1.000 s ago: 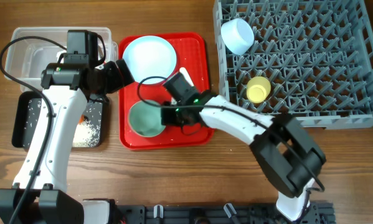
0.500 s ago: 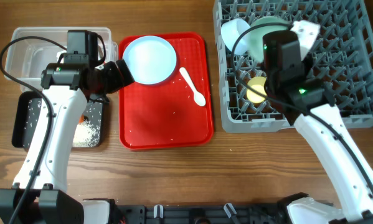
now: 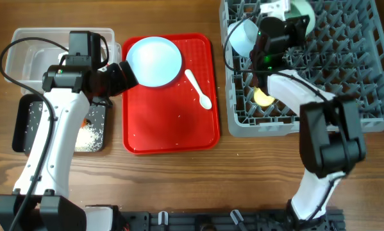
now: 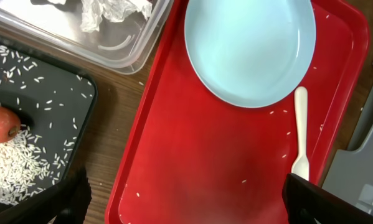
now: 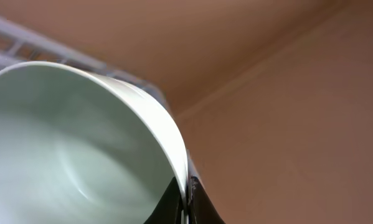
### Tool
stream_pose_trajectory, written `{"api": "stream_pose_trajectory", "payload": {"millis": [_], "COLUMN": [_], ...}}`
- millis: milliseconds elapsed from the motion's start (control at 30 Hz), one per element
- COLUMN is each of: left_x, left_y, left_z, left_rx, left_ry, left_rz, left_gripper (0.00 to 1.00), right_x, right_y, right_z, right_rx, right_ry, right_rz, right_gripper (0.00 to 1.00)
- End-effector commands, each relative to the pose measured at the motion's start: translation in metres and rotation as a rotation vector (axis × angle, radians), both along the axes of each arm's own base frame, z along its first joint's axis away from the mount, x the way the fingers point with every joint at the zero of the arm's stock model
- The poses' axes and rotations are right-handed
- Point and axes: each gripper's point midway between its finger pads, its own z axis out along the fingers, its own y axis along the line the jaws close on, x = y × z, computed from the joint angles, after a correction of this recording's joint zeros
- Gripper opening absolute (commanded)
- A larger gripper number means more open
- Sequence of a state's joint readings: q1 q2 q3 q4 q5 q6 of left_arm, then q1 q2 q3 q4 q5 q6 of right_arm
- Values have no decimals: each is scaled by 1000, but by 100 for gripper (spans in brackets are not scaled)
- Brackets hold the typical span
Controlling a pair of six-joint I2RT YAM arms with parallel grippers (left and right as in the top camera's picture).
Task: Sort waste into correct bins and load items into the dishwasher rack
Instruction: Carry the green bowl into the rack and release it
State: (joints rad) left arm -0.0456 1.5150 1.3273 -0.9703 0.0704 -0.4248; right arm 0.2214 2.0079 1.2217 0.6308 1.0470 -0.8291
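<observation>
Next, my right gripper lowers the pale green bowl into the rack (image 3: 345,77), then moves it over toward the light blue bowl (image 3: 243,37).
My right gripper (image 3: 293,19) is shut on the rim of the pale green bowl (image 3: 304,11) and holds it on edge over the back of the grey dishwasher rack (image 3: 345,77). In the right wrist view the fingers (image 5: 185,200) pinch the bowl's rim (image 5: 68,137). The light blue bowl (image 3: 243,37) and yellow cup (image 3: 263,96) sit in the rack. My left gripper (image 3: 127,72) is open and empty above the red tray's left side (image 4: 186,205), beside the light blue plate (image 3: 154,61). The white spoon (image 3: 198,88) lies on the tray.
The clear tub (image 3: 31,54) holds crumpled white paper (image 4: 111,9). The black tray (image 3: 31,122) holds loose rice (image 4: 12,168) and the carrot (image 4: 0,121). The red serving tray (image 3: 172,128) carries scattered rice grains. My left arm reaches over both bins.
My right arm lifted the pale green bowl off the red tray, carried it right to the rack, then moved it toward the rack's back. The left arm has not moved.
</observation>
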Motion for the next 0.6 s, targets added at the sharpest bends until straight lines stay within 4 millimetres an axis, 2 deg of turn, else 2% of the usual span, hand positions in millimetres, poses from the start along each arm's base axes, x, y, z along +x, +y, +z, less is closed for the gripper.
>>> {"api": "stream_pose_trajectory", "payload": {"millis": [0, 67, 167, 300, 400, 533, 567], "left_x": [1, 1, 1, 1, 1, 1, 1], "left_y": [4, 4, 4, 4, 4, 4, 4], "left_z": [-3, -3, -3, -3, -3, -3, -3], "left_rx": [12, 11, 11, 11, 12, 11, 11], "left_ry": [7, 7, 7, 7, 7, 7, 7], "left_rz": [19, 20, 19, 19, 19, 19, 20], "left_gripper": [100, 100, 100, 100, 100, 100, 100], "right_x": [14, 21, 20, 1, 3, 6, 6], "right_y": [-5, -5, -4, -2, 20, 42, 48], "right_z": [-18, -28, -31, -28, -47, -56, -56], "right_rx": [-11, -5, 11, -15, -40, -23, -23], "right_ry": [6, 10, 3, 5, 119, 145, 145], "right_rz": [29, 61, 52, -65, 5, 78, 92], "right_gripper": [4, 4, 4, 4, 4, 5, 10]}}
